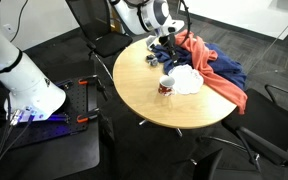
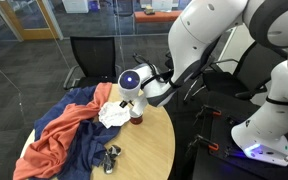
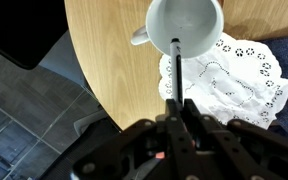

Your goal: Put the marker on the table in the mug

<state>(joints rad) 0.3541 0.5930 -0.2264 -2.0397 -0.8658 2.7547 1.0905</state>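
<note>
The marker's tip is only over the mug's near rim, so the robot's gripper should next move the marker down toward the mug and into its white opening [image 1: 167, 79] [image 3: 184, 22].
In the wrist view my gripper [image 3: 174, 108] is shut on the marker [image 3: 176, 70], a thin dark stick that points away from the fingers. Its tip lies over the near rim of the mug [image 3: 184, 22], which is white inside with its handle to the left. The mug stands on the round light wood table [image 3: 104, 60]. In both exterior views the gripper [image 1: 163, 46] [image 2: 126, 101] hangs above the table close to the mug [image 1: 166, 86] [image 2: 137, 113]. The marker is too small to make out in those views.
A white lace cloth [image 3: 234, 80] [image 1: 188, 80] lies right beside the mug. Orange and blue cloths [image 1: 220, 70] [image 2: 64, 130] cover one side of the table. A small dark object [image 1: 152, 62] [image 2: 111, 156] lies on the wood. Black chairs [image 1: 94, 30] [image 2: 89, 55] stand around the table.
</note>
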